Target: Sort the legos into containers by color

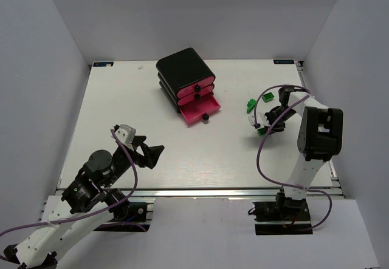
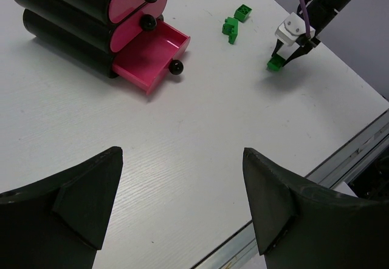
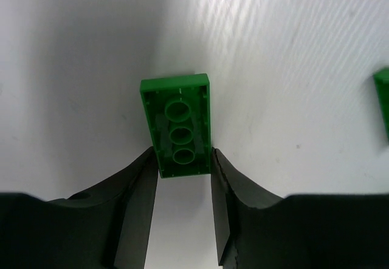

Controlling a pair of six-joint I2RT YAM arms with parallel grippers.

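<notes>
The pulled-out bottom drawer (image 1: 200, 108) is open to the left of my right gripper in the top view. My right gripper should lift the green lego over it next and let go.
My right gripper (image 3: 182, 156) is shut on one end of a green lego (image 3: 178, 126), underside facing the camera, low over the white table. It shows in the top view (image 1: 262, 130) and the left wrist view (image 2: 275, 64) too. Two more green legos (image 1: 250, 105) lie just beyond it, also seen from the left wrist (image 2: 231, 29); one shows at the right wrist view's edge (image 3: 383, 99). The black cabinet (image 1: 182, 68) holds three pink drawers; the bottom drawer (image 1: 199, 110) is pulled out and looks empty (image 2: 152, 53). My left gripper (image 2: 182, 153) is open and empty at the near left (image 1: 152, 152). No red or yellow legos show.
White walls enclose the table on the left, back and right. The table's near edge with a metal rail (image 2: 340, 160) runs just in front of my left gripper.
</notes>
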